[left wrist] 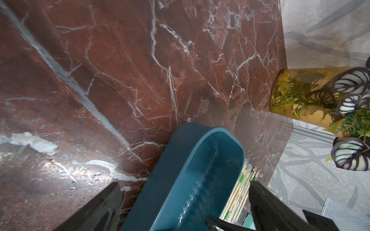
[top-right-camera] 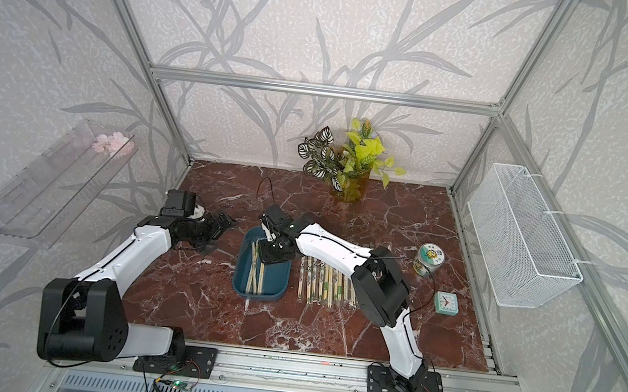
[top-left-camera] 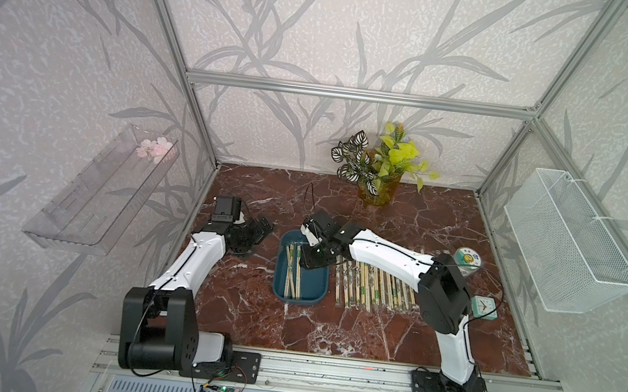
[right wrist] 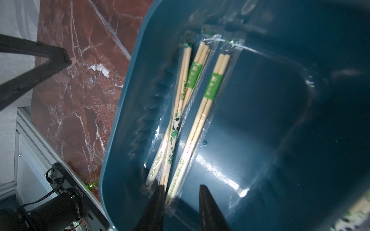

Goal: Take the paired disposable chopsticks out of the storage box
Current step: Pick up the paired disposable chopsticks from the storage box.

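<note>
Next, my right gripper moves down into the storage box and toward its side by my left gripper, onto the panda-printed crossing pair [right wrist: 173, 139] on top.
The storage box [top-left-camera: 298, 301] [top-right-camera: 256, 296] [right wrist: 260, 120] is a dark teal tray in the middle of the marble table. Three paired disposable chopsticks [top-left-camera: 293, 271] [top-right-camera: 256, 269] [right wrist: 208, 100] lie in its left half; two of them cross. My right gripper [top-left-camera: 313, 255] [top-right-camera: 276, 251] [right wrist: 181, 187] hangs over the tray's far end, jaws a little apart in the air above the chopsticks, not clamped on anything. My left gripper [top-left-camera: 259, 237] [top-right-camera: 219, 234] [left wrist: 184, 183] is wide open and empty, left of the tray [left wrist: 192, 170] near its far corner.
Several wrapped chopstick pairs [top-left-camera: 370, 286] [top-right-camera: 324, 282] [left wrist: 240, 188] lie in a row right of the tray, under my right arm. A tin can [top-left-camera: 466, 260] and small clock [top-left-camera: 484, 307] stand further right. A plant vase [top-left-camera: 379, 190] is at the back.
</note>
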Tool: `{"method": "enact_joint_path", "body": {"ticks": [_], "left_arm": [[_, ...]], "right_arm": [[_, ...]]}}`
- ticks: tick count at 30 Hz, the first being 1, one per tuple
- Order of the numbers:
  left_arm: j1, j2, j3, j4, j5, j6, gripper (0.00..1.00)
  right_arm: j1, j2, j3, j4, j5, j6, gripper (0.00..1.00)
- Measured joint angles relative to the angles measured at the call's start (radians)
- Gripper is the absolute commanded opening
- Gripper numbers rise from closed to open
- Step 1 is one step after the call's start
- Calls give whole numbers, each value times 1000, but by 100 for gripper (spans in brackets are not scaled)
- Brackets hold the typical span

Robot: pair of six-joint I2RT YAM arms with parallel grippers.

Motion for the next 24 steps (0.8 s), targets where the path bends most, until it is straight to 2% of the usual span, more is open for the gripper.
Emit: {"method": "enact_joint_path", "body": {"ticks": [10,24], "left_arm": [[38,0,-22,8,11,0,100],[51,0,-24,11,24,2,100]], "right_arm": [[24,132,78,15,-51,-12,30],[26,239,192,-3,-76,-21,28]]}}
